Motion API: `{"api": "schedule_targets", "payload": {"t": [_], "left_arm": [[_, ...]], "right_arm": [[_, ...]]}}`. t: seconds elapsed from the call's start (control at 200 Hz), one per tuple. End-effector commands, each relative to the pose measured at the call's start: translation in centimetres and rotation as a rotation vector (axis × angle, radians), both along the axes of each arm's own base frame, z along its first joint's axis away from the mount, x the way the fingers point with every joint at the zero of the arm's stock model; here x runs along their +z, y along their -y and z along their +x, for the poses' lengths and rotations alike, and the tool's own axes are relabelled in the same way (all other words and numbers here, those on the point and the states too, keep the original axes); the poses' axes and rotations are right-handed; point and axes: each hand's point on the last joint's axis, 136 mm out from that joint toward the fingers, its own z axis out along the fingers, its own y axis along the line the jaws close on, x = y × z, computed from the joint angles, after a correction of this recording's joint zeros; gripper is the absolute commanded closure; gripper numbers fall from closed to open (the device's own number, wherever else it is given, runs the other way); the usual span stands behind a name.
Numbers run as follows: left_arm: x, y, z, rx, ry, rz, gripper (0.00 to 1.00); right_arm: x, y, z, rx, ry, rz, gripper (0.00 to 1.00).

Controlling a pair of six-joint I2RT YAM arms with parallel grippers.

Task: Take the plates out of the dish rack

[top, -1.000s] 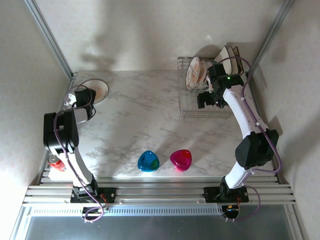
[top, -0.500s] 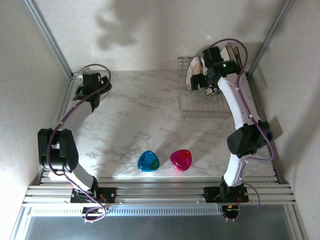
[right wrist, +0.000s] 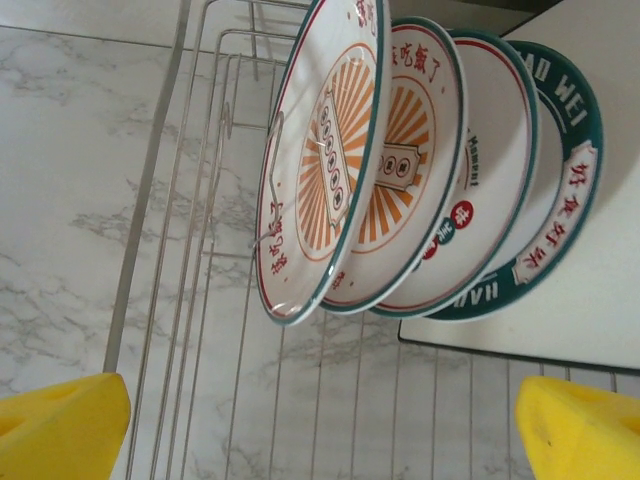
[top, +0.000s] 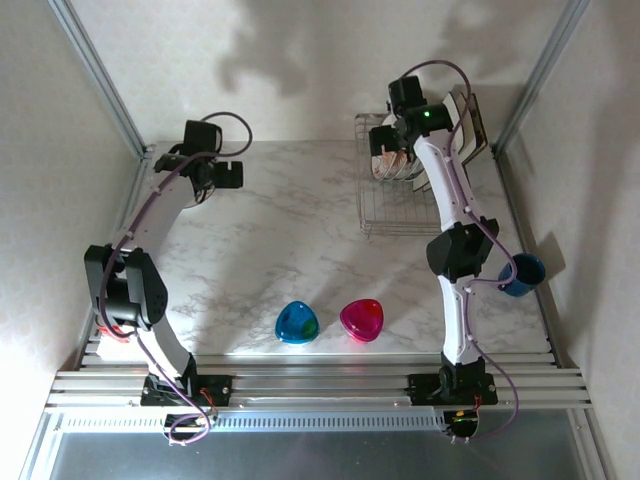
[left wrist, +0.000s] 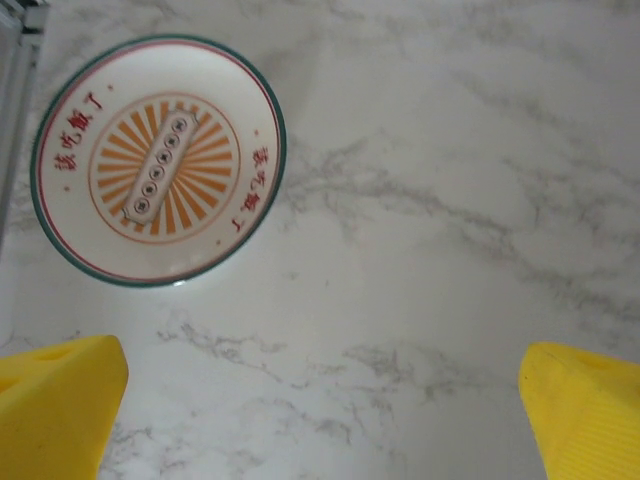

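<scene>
My right gripper moves down with a turn onto the front plate's near rim (right wrist: 298,314) next, because the plate stands at an angle to the gripper's open fingers.
One round white plate (left wrist: 160,160) with a green rim and an orange sunburst lies flat on the marble table by the far left corner. My left gripper (left wrist: 320,420) hovers open above the table just right of it, also seen from above as the left gripper (top: 222,174). Several similar plates (right wrist: 320,160) stand on edge in the silver wire dish rack (right wrist: 190,330), with a green-lettered one (right wrist: 560,190) behind them. My right gripper (right wrist: 320,430) hangs open over the rack floor in front of them, holding nothing, and the top view shows the right gripper (top: 384,140) at the rack's (top: 410,215) back left.
A blue translucent dish (top: 297,322) and a pink one (top: 362,319) sit near the table's front. A blue mug (top: 522,273) stands at the right edge. Square plates (top: 472,118) lean at the rack's back right. Metal frame posts flank both back corners.
My left arm has stretched out and swung its gripper right, off the plate on the table. My right gripper moved from the rack's front to its back left, by the standing plates.
</scene>
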Motion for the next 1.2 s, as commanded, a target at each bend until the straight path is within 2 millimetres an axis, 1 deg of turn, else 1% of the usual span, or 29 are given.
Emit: {"api": "schedule_targets", "payload": {"t": [0.0, 0.125, 0.215, 0.28, 0.41, 0.581, 0.681, 0.811, 1.081, 1.196], "left_arm": [[-0.2, 1.0, -1.2, -0.060, -0.065, 0.024, 0.00], [-0.3, 1.3, -1.2, -0.071, -0.050, 0.005, 0.00], [-0.2, 1.4, -1.2, -0.074, -0.043, -0.002, 0.00], [-0.1, 1.5, -1.2, -0.078, -0.038, -0.006, 0.01], [0.0, 1.6, -1.1, -0.082, -0.032, -0.006, 0.00], [0.0, 1.8, -0.9, -0.090, -0.025, -0.014, 0.01], [-0.1, 1.8, -0.8, -0.089, -0.025, -0.014, 0.00], [-0.3, 1.8, -0.8, -0.089, -0.031, -0.016, 0.00], [-0.2, 1.8, -0.8, -0.088, -0.027, -0.018, 0.01], [0.0, 1.8, -0.8, -0.088, -0.022, -0.021, 0.00]], "right_arm": [[-0.8, -0.7, 2.0, 0.011, 0.037, -0.004, 0.03], [-2.4, -0.8, 3.7, -0.004, 0.049, -0.010, 0.11], [-3.0, -1.2, 4.8, -0.002, 0.072, -0.005, 0.14], [-3.4, -1.2, 5.4, -0.010, 0.084, -0.009, 0.19], [-4.0, -0.5, 6.4, -0.039, 0.100, -0.008, 0.23], [-4.7, -0.4, 7.6, -0.057, 0.125, -0.002, 0.26], [-4.9, -0.3, 8.3, -0.075, 0.146, -0.002, 0.31], [-4.9, -0.2, 8.9, -0.089, 0.167, 0.009, 0.37], [-6.2, 0.6, 9.4, -0.123, 0.161, -0.005, 0.48], [-6.0, 0.7, 9.4, -0.135, 0.168, -0.008, 0.55]]}}
